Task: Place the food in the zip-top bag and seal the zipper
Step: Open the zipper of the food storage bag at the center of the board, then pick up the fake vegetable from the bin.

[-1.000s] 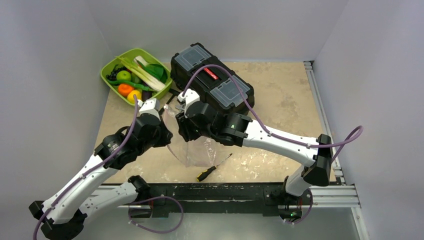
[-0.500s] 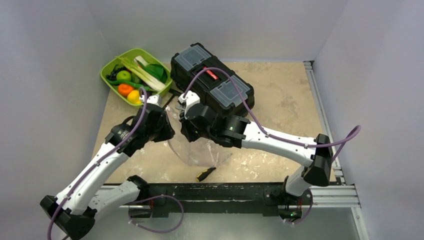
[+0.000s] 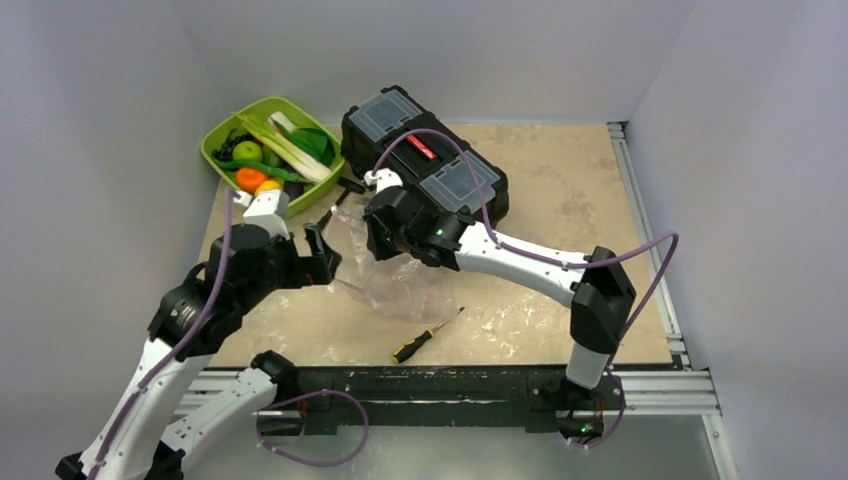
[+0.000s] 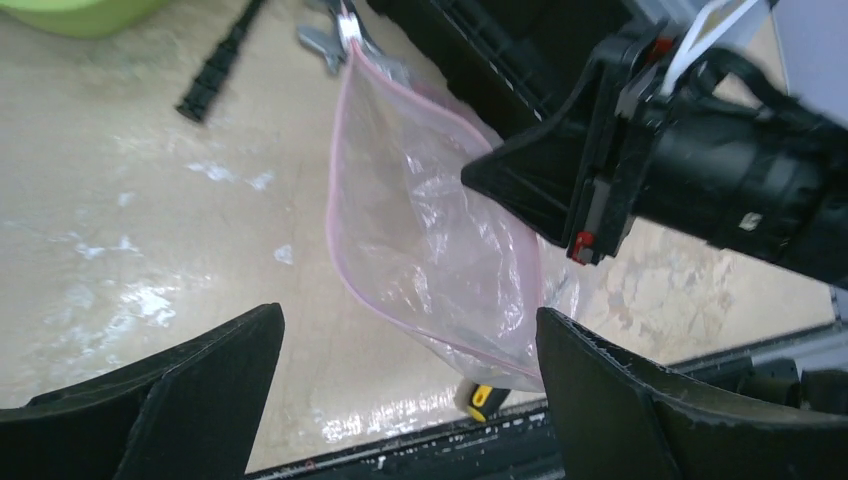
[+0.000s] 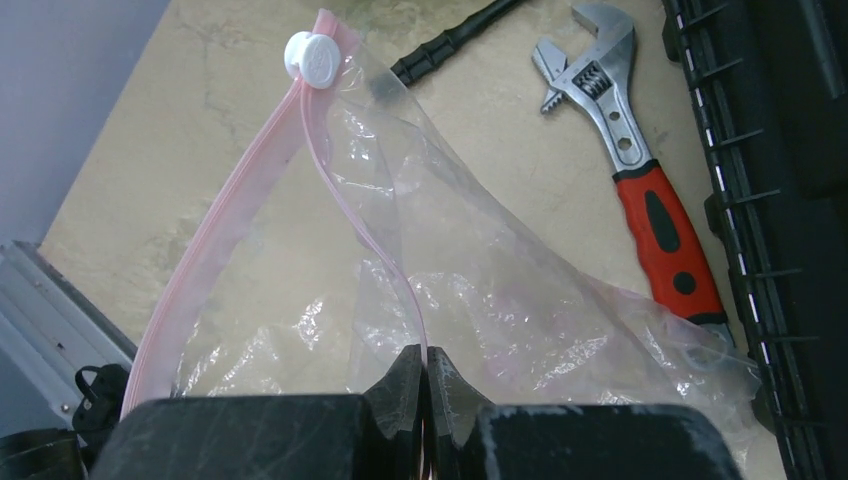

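Observation:
The celery stalks' middle (image 3: 273,138) is outward of my left gripper and to its left in the top view, so my left gripper should move outward over the tray onto it next.
The zip-top bag (image 3: 395,285) is clear and crumpled, hanging over the table in front of the toolbox. Its pink zipper (image 5: 225,240) gapes open, with a white slider (image 5: 313,58) at the far end. My right gripper (image 5: 425,365) is shut on one lip of the zipper and holds the bag up; from above it (image 3: 375,235) sits over the bag's mouth. My left gripper (image 4: 410,395) is open, a little short of the bag (image 4: 440,240), touching nothing. The food (image 3: 268,155), a green apple, an orange and celery stalks among it, lies in the lime-green tray (image 3: 215,135).
A black toolbox (image 3: 425,160) stands just behind the bag. A red-handled wrench (image 5: 645,180) lies between the bag and the toolbox, and a black tool (image 5: 450,40) between the bag and the tray. A yellow-and-black screwdriver (image 3: 425,335) lies near the front edge.
My left gripper opened, let go of the bag and drew back to the left. My right gripper shut on the zipper lip and shifted slightly towards the toolbox with the bag.

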Available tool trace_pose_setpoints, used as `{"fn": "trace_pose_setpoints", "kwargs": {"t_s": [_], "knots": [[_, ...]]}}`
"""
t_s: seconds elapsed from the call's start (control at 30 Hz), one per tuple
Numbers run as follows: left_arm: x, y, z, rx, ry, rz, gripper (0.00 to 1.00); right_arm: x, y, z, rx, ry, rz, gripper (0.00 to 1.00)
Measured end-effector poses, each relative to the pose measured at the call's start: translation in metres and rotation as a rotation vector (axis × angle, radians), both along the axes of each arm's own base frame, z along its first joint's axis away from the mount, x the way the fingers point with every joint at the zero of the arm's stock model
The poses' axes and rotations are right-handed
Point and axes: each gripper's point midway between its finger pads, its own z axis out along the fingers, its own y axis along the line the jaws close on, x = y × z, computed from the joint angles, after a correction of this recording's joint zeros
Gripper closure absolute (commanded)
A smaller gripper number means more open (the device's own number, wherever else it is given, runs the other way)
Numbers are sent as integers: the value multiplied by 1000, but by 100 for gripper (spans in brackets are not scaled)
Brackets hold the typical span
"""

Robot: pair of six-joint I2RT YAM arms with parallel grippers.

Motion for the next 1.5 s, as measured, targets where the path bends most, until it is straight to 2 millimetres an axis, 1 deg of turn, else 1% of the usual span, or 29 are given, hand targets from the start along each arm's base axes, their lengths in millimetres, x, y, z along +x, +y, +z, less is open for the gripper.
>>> {"fn": "trace_pose_setpoints", "kwargs": {"t_s": [0.1, 0.2, 0.27, 0.3, 0.37, 0.47, 0.57, 0.73, 0.83, 0.87, 0.9, 1.03, 1.13, 1.2, 1.27, 1.33, 1.4, 1.43, 1.5], "knots": [[2, 21, 23, 14, -87, 92, 4, 0, 4, -8, -8, 21, 15, 100], [11, 41, 48, 40, -152, 205, 3, -2, 10, -2, 8, 26, 33, 100], [23, 52, 60, 58, -166, 274, 3, -2, 14, 5, 25, 19, 40, 100], [32, 57, 64, 68, -167, 311, 3, -2, 15, 8, 31, 17, 42, 100], [52, 67, 66, 70, -147, 376, 4, -2, 15, 11, 37, 14, 42, 100], [89, 87, 54, 13, -78, 484, 5, -3, 14, 13, 40, 16, 46, 100], [129, 104, 33, -94, -10, 567, 5, -4, 13, 17, 48, 12, 48, 100], [180, 120, -3, -276, 32, 673, 8, -9, 9, 31, 79, 0, 57, 100], [209, 128, -23, -346, 34, 713, 8, -12, 6, 36, 91, -4, 63, 100], [224, 133, -32, -364, 32, 725, 8, -12, 6, 37, 94, -4, 65, 100], [235, 136, -38, -375, 33, 734, 9, -13, 6, 37, 96, -3, 68, 100], [285, 157, -77, -468, 43, 779, 14, -17, 8, 32, 98, 10, 85, 100], [311, 170, -99, -519, 45, 805, 15, -19, 8, 30, 98, 17, 95, 100], [330, 179, -105, -519, 35, 816, 15, -21, 9, 31, 101, 23, 106, 100], [352, 187, -102, -511, 0, 816, 17, -22, 9, 30, 101, 26, 115, 100], [372, 194, -93, -501, -47, 806, 22, -23, 10, 30, 103, 30, 126, 100], [393, 201, -85, -495, -99, 792, 26, -22, 9, 30, 102, 31, 127, 100], [403, 203, -83, -494, -126, 783, 26, -21, 8, 30, 101, 31, 126, 100], [417, 207, -85, -493, -159, 773, 26, -17, 6, 29, 101, 32, 122, 100]]}}
